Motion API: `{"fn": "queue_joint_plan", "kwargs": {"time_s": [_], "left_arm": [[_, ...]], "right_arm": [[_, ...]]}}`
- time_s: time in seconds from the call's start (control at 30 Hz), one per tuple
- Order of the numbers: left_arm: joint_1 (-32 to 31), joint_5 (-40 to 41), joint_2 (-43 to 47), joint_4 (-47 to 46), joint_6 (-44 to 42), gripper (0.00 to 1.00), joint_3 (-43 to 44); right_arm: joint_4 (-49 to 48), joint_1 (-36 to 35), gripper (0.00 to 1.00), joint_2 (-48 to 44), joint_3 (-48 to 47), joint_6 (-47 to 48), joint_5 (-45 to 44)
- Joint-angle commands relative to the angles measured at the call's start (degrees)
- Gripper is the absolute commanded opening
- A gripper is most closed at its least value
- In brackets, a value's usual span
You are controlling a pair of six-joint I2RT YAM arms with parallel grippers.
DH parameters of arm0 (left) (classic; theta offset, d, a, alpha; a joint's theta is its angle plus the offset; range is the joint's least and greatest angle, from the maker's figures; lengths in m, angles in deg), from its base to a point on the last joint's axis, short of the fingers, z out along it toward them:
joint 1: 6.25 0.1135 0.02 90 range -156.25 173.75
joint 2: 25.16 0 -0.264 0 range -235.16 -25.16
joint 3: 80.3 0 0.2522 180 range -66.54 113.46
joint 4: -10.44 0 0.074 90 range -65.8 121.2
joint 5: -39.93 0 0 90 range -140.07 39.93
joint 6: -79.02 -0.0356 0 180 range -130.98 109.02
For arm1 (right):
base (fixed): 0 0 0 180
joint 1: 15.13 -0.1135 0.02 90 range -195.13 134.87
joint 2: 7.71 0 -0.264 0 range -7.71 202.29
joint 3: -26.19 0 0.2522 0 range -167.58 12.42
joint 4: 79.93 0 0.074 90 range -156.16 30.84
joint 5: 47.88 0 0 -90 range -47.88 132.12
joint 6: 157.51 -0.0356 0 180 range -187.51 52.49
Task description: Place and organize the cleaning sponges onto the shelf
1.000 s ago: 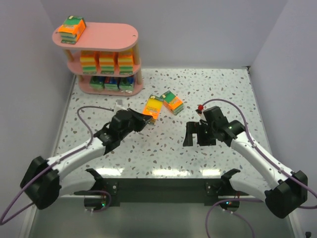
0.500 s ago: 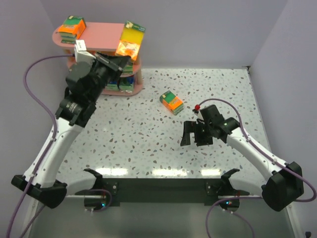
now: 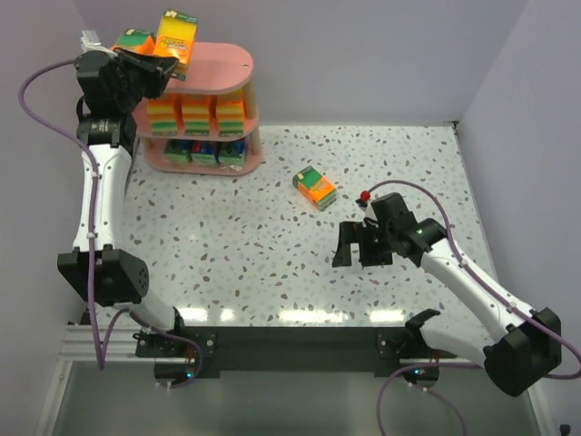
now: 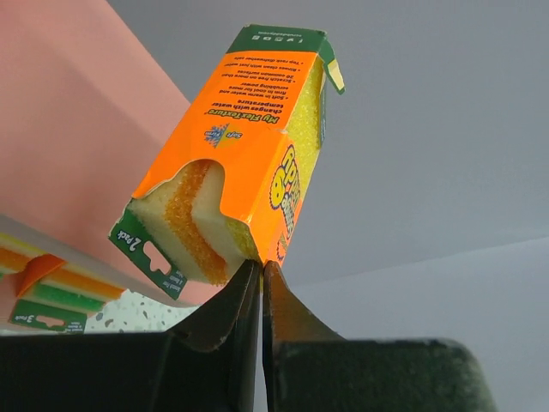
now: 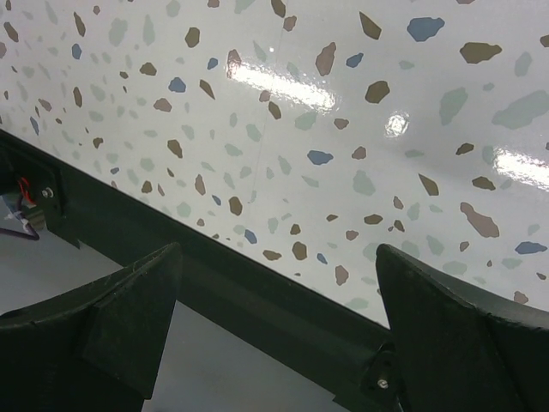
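Observation:
The held pack is still above the top board, so my left gripper should next lower it to the empty spot beside the orange pack lying there and let it go.
The pink three-tier shelf (image 3: 222, 68) stands at the back left. Its middle board holds three orange sponge packs (image 3: 195, 111); its bottom board holds three blue-green packs (image 3: 204, 151). One orange pack (image 3: 132, 41) lies on the top board's left end. My left gripper (image 3: 165, 65) is shut on the edge of another orange sponge pack (image 3: 176, 35) and holds it tilted above the top board; the left wrist view shows the pack (image 4: 240, 163) pinched at its lower corner. One orange pack (image 3: 315, 188) lies on the table. My right gripper (image 3: 352, 245) is open and empty, low over the table.
The table's dark front rail (image 5: 249, 292) shows below my right gripper. Grey walls close the back and both sides. The left arm (image 3: 98, 182) reaches up along the left wall.
My left gripper has carried the orange pack from the table to above the shelf top's left part. The right arm has barely moved.

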Motion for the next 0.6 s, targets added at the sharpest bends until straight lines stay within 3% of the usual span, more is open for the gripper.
{"fn": "queue_joint_plan", "kwargs": {"time_s": [0.0, 0.23, 0.57], "left_arm": [[3.83, -6.84, 0.08, -5.68, 5.89, 0.00, 0.09], [6.56, -8.94, -1.33, -11.92, 12.32, 0.00, -5.71], [6.74, -8.77, -4.05, -13.51, 15.39, 0.00, -7.56]], "right_arm": [[0.47, 0.26, 0.99, -1.18, -1.46, 1.25, -0.80], [0.03, 0.25, 0.99, -0.47, -1.46, 1.25, -0.37], [-0.41, 0.17, 0.99, -0.39, -1.11, 1.25, -0.72]]}}
